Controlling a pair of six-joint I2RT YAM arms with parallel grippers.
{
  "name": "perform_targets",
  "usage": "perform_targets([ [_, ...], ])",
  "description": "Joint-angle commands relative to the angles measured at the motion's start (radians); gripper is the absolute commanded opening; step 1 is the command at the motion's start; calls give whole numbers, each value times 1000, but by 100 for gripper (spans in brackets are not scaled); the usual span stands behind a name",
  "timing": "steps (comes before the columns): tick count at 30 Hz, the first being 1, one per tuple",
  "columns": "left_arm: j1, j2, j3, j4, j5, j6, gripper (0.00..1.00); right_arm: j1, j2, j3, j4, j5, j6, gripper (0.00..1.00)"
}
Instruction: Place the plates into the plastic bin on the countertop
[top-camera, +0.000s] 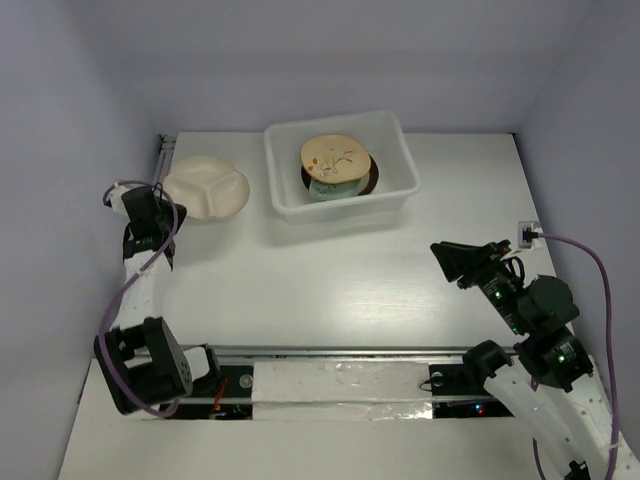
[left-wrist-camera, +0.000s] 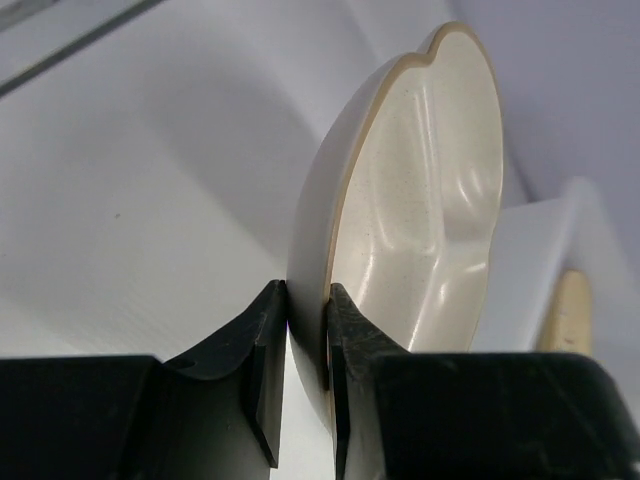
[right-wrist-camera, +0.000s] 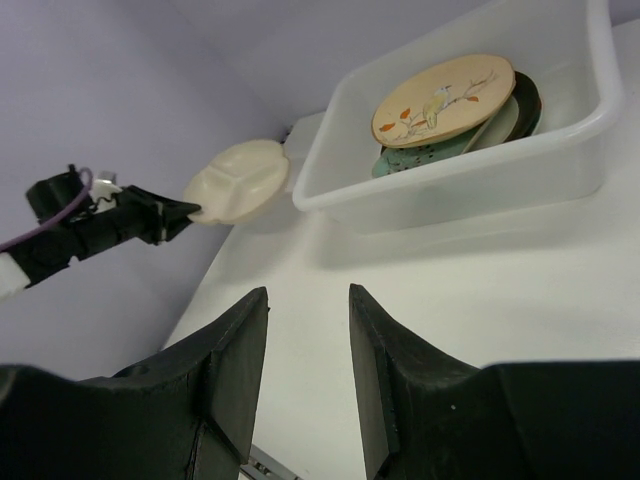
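The divided plate (top-camera: 208, 190) hangs outside the bin, so next my left gripper will lift it across the bin's side, then lower it onto the floral plate.
My left gripper (top-camera: 168, 197) is shut on the rim of the cream divided plate (top-camera: 208, 190), at the left of the plastic bin (top-camera: 395, 135). In the left wrist view its jaws pinch the plate's edge (left-wrist-camera: 310, 300), and the plate (left-wrist-camera: 420, 190) stands out ahead of them. The bin holds a stack: the cream floral plate (top-camera: 332, 156) on top, a pale teal plate (top-camera: 330, 189) and a dark-rimmed one (top-camera: 370, 175) under it. My right gripper (top-camera: 447, 257) is open and empty over the countertop (top-camera: 330, 280) at the right. The right wrist view shows the bin (right-wrist-camera: 450, 190) and the divided plate (right-wrist-camera: 240, 178).
A metal rail (top-camera: 330, 350) runs along the near edge between the arm bases. A cable (top-camera: 590, 260) loops from the camera on my right arm's wrist. Purple walls close in the back and both sides.
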Motion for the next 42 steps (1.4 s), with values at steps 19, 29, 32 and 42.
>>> perform_targets([
  [19, -449, 23, 315, 472, 141, -182, 0, 0, 6, 56, -29, 47, -28, 21],
  [29, -588, 422, 576, 515, 127, -183, 0, 0, -8, 56, -67, 48, -17, 21],
  [32, -611, 535, 668, 495, 118, -182, 0, 0, -17, 53, -74, 43, -10, 21],
  [42, -630, 689, 814, 328, 95, -98, 31, 0, -33, 46, -93, 61, -10, 25],
])
